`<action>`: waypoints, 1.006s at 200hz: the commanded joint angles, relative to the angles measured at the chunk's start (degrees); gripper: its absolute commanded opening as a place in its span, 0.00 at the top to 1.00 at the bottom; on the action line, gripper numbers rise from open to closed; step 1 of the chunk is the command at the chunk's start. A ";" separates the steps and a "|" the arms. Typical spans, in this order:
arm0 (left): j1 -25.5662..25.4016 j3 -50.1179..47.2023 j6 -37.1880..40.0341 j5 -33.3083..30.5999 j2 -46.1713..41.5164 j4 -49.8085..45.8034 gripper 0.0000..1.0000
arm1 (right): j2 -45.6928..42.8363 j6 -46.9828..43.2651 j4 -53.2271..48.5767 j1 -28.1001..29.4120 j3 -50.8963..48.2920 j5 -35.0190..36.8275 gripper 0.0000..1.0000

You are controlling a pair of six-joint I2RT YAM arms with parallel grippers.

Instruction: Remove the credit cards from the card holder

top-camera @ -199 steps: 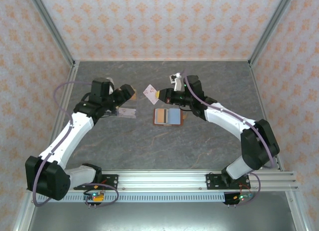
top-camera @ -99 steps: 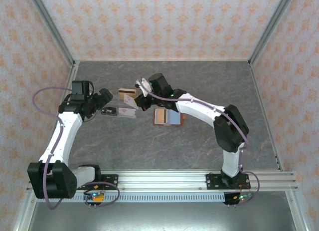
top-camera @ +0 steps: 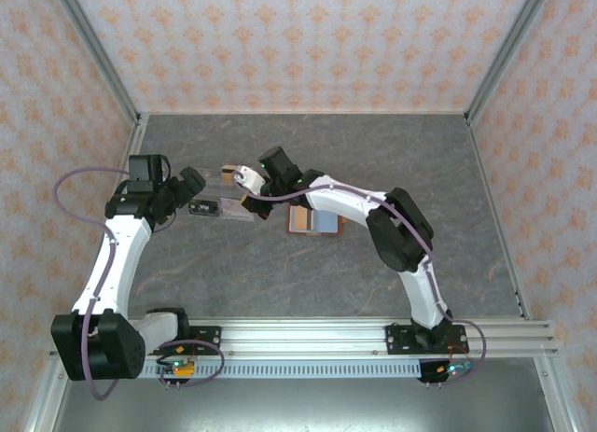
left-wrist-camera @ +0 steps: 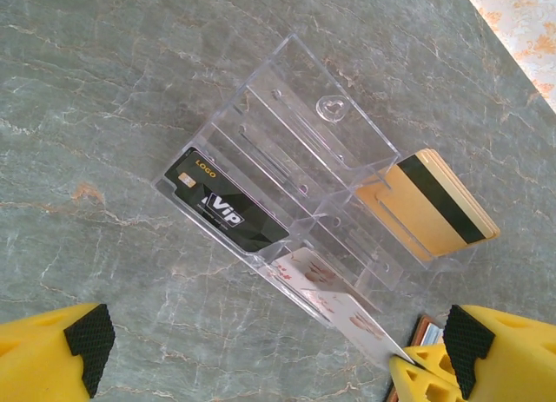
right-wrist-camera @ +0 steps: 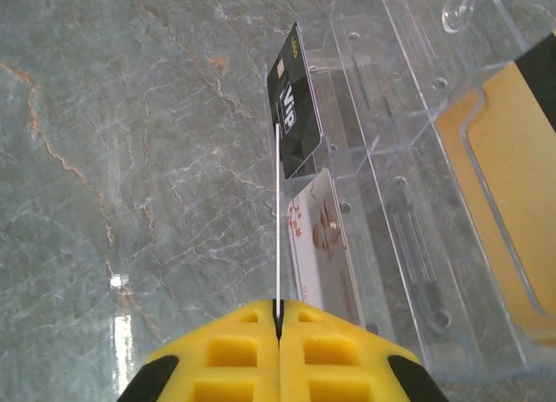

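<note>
The right gripper lowers toward the tray's front slot (top-camera: 236,209) (right-wrist-camera: 320,246) and releases the pale pinkish-white card there next, since a flowered card already stands in that slot.
The card holder (top-camera: 312,219) lies open on the table, blue-grey inside up; its red-brown corner (left-wrist-camera: 426,330) peeks in low right. My right gripper (right-wrist-camera: 278,311) is shut on a pale pinkish-white credit card (left-wrist-camera: 334,308), seen edge-on (right-wrist-camera: 278,211), whose far end is still above the front slot of a clear tray (left-wrist-camera: 295,115). From above, the right gripper (top-camera: 248,197) is at the tray's right end. A tan-gold card with a dark stripe (left-wrist-camera: 434,202) stands in the tray's back slot. My left gripper (left-wrist-camera: 274,345) hangs open over the tray's near side, holding nothing.
A black VIP card (left-wrist-camera: 221,207) lies in the tray's front left slot. The clear tray (top-camera: 231,211) sits left of the holder on grey marble. A flowered pale face (right-wrist-camera: 321,246) shows inside the slot beside the held card. Patterned walls ring the table.
My right arm swung left from above the holder to the tray, carrying the pale card. My left gripper opened wider and drew back left.
</note>
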 commanded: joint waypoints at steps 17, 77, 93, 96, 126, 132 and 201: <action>0.41 -0.61 1.93 -0.37 1.04 -1.31 0.00 | 3.96 -10.50 -4.41 0.17 6.86 -0.87 1.00; 0.46 -0.10 2.39 -0.11 3.26 -1.71 0.00 | 7.87 -15.90 -6.77 0.17 10.36 -0.62 1.00; 0.55 -0.17 2.34 0.39 3.84 -1.54 0.00 | 7.84 -16.06 -5.99 0.17 9.64 -0.47 1.00; 0.59 -0.17 2.38 0.46 3.93 -1.51 0.00 | 7.83 -15.97 -5.77 0.17 9.51 -0.47 1.00; 0.66 -0.23 2.37 1.61 4.76 -1.24 0.00 | 7.75 -16.01 -4.51 0.17 8.97 -0.08 1.00; 0.74 -0.26 2.33 1.82 4.90 -1.19 0.00 | 7.71 -16.00 -4.39 0.17 8.89 0.25 0.99; 1.04 -0.42 1.99 2.77 4.95 -0.98 0.00 | 5.07 -12.22 -2.93 0.17 6.90 1.96 0.75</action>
